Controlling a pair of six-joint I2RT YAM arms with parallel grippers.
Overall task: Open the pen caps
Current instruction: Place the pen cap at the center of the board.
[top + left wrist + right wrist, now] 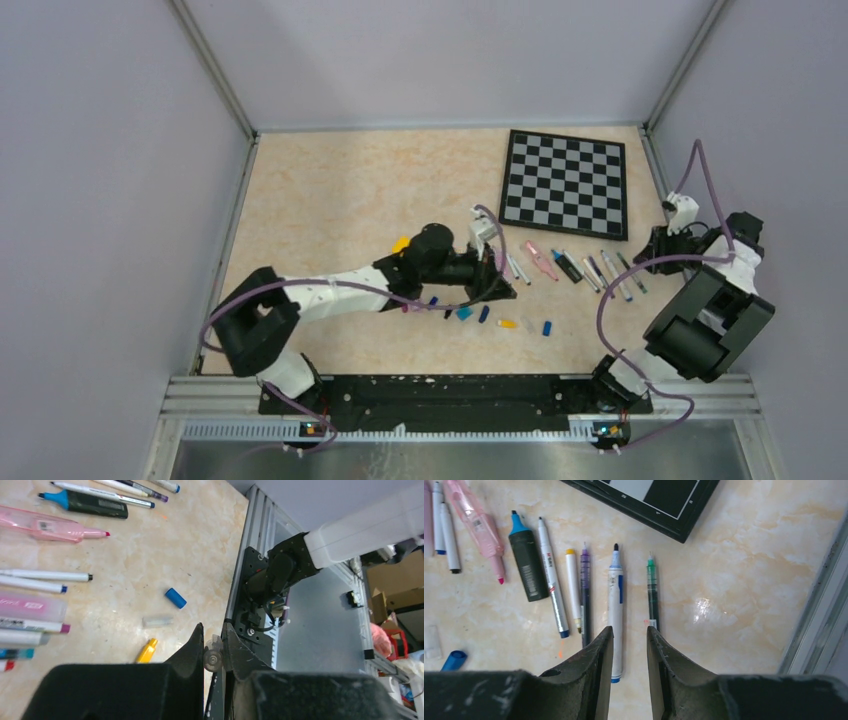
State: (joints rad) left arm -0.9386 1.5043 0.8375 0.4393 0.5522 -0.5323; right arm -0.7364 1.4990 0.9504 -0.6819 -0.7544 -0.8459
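Observation:
The left gripper lowers its cap beside the loose blue cap (175, 598) next.
My left gripper (498, 277) is shut on a small clear pen cap (213, 658), held above the table near the left end of the pen row. Several uncapped pens (575, 268) lie side by side in front of the checkerboard. In the left wrist view a blue cap (175, 598), a clear cap (157, 621) and a yellow cap (147, 651) lie loose on the table. My right gripper (629, 632) is open and empty, hovering over a white pen with blue ends (616, 600), with a green pen (652, 587) just to its right. In the top view the right gripper (668, 240) is beyond the row's right end.
A black and grey checkerboard (565, 183) lies at the back right. More loose caps, cyan (464, 313), blue (547, 327) and yellow (507, 324), lie near the front. Another yellow piece (400, 243) sits behind the left arm. Metal rails and walls border the table.

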